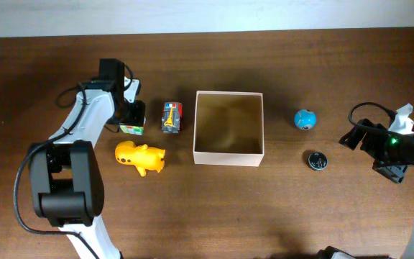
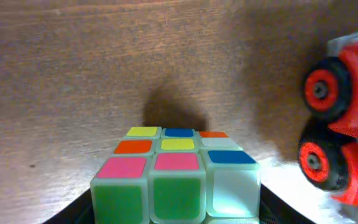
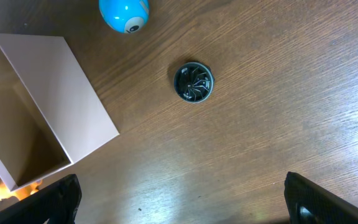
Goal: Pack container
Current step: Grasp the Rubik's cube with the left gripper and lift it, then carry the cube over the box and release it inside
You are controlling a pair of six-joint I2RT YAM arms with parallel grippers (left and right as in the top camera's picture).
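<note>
I will next raise my left gripper over the truck, rightward in the overhead view, lower it past the truck to a few centimetres above the container's empty truck-side bottom and release.
The container [image 1: 228,156] is a square open-top box with white walls and a tan inside, at the table's middle; it also shows in the right wrist view [image 3: 73,93], and it looks empty. My left gripper [image 1: 131,115] is shut on a multicoloured puzzle cube [image 2: 176,177], its dark fingers against both sides of the cube, left of the box. My right gripper [image 3: 179,205] is open and empty, hovering over bare table at the far right [image 1: 390,169].
A red-wheeled toy truck [image 1: 171,116] [image 2: 344,118] lies between the cube and the box. A yellow animal toy [image 1: 141,156] lies in front of the cube. A blue ball [image 1: 305,119] [image 3: 124,12] and a black round disc [image 1: 317,160] [image 3: 193,81] lie right of the box.
</note>
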